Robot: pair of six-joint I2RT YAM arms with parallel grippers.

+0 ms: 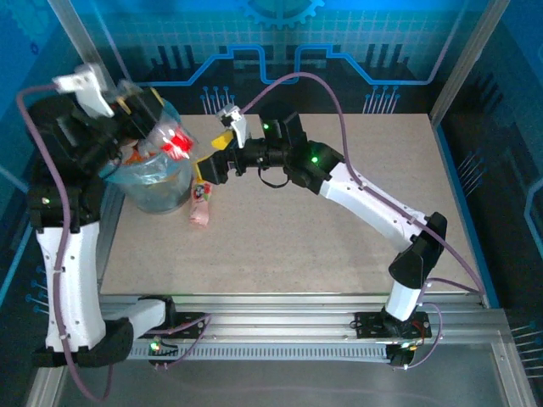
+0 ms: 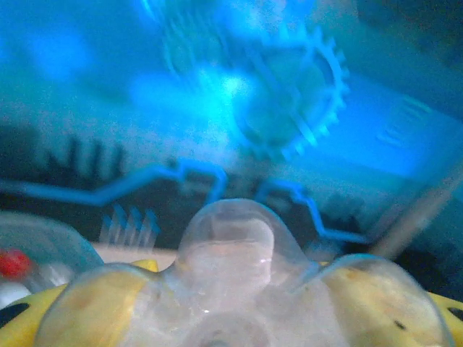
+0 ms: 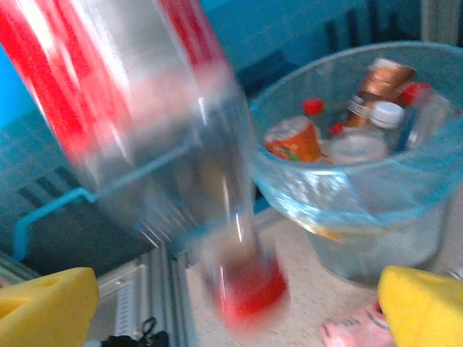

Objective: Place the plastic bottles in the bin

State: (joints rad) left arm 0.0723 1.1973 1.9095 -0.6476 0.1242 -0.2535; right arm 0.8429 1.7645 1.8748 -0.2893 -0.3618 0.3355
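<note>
Next, my left gripper swings away from my right gripper and brings the bottle over the bin's opening (image 1: 133,155) (image 2: 35,266), then releases it, since the bottle's cap end overhangs the bin's rim.
A clear plastic bottle (image 1: 168,137) with a red label hangs over the bin (image 1: 158,188), a see-through bucket lined with a pale blue bag. My left gripper (image 1: 142,115) is shut on it; in the left wrist view the bottle's lobed base (image 2: 231,267) sits between the yellow fingers (image 2: 90,311). My right gripper (image 1: 210,158) stands open just right of the bin. In the right wrist view the same bottle (image 3: 155,123) is blurred, red cap (image 3: 249,293) down, free between the wide-apart yellow fingers (image 3: 43,307). Several bottles (image 3: 293,137) lie inside the bin (image 3: 347,184).
A small pink item (image 1: 201,205), bottle or packet I cannot tell, lies on the table right of the bin and under my right gripper, also seen as the pink item (image 3: 358,329). The speckled tabletop (image 1: 339,237) stretches to the right. Frame posts stand at the edges.
</note>
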